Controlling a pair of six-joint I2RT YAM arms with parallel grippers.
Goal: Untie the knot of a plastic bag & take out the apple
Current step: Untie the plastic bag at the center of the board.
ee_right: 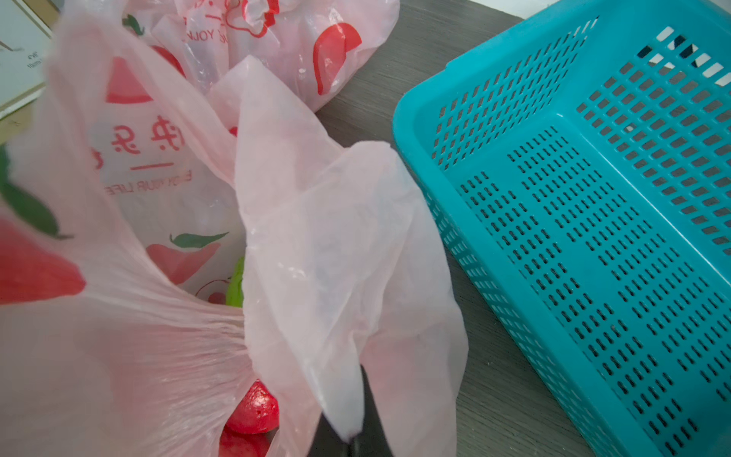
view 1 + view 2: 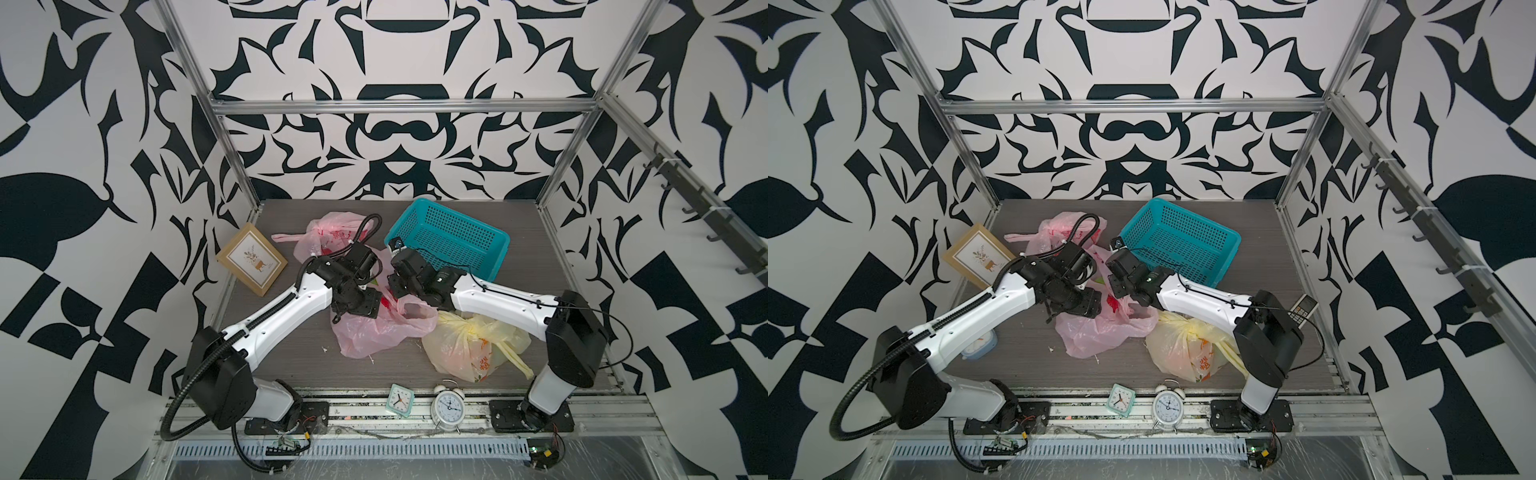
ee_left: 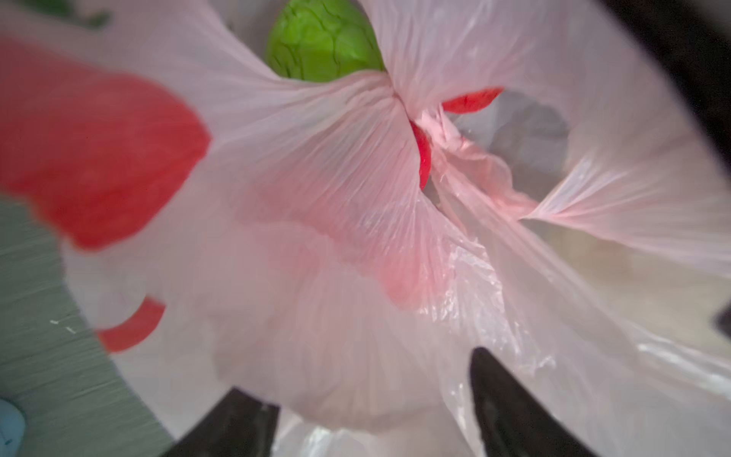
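My right gripper draws the flap back toward the yellow bag's far side (image 2: pixel 446 323) next, then releases the flap. The pull widens the bag's bunched opening over the apple.
A pink plastic bag (image 2: pixel 374 332) with red prints lies mid-table, and both grippers are at its top. My left gripper (image 3: pixel 372 399) is open; its black fingers (image 3: pixel 510 403) stand apart with a bulge of the bag's film between them. A twisted pink strand (image 3: pixel 474 166) crosses the mouth; I cannot make out a knot. My right gripper (image 1: pixel 356 435) is shut on a flap of the bag's film (image 1: pixel 340 237), holding it up. Inside the mouth shows a glossy red apple (image 1: pixel 255 407). A green wrinkled item (image 3: pixel 322 39) sits deeper in.
A teal perforated basket (image 2: pixel 449 241) stands just right of the bag. Another pink bag (image 2: pixel 332 232) lies behind it and a tied yellow bag (image 2: pixel 469 349) at the front right. A picture frame (image 2: pixel 251 259) leans at the left. Two clocks (image 2: pixel 449 405) stand on the front rail.
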